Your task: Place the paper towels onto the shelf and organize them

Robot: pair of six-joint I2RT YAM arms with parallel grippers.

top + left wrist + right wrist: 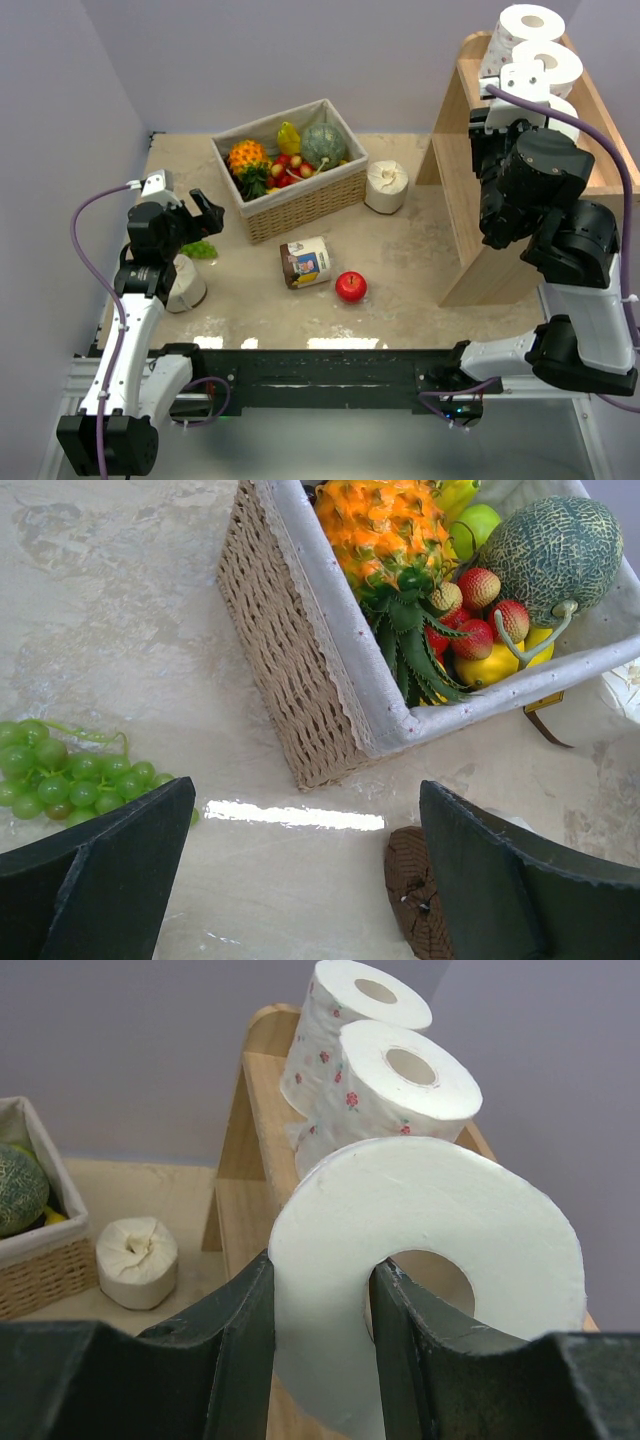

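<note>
The robot's right gripper needs to go down next and put the pink-dotted roll it holds on the shelf's top level beside the nearer pink-dotted paper towel already there, where the row leaves empty board.
The light-wood shelf (470,200) stands at the right. Two pink-dotted paper towels (525,25) (548,62) stand on its top tier. My right gripper (508,98) is shut on a third pink-dotted roll (528,80) and holds it over the top tier, near another roll (566,115). In the right wrist view one finger (405,1320) is in the hollow centre of the roll (430,1220) and the other is outside its wall. A cream roll (386,187) stands on the table. Another roll (186,285) lies under my left arm. My left gripper (195,215) is open and empty above the table.
A wicker fruit basket (300,205) stands at the back middle. A paper roll in a printed wrapper (306,262) and a red apple (350,286) lie in front of it. Green grapes (70,775) lie by my left gripper's left finger (305,870), and the printed-label roll's brown pleated end (415,900) is by its right finger.
</note>
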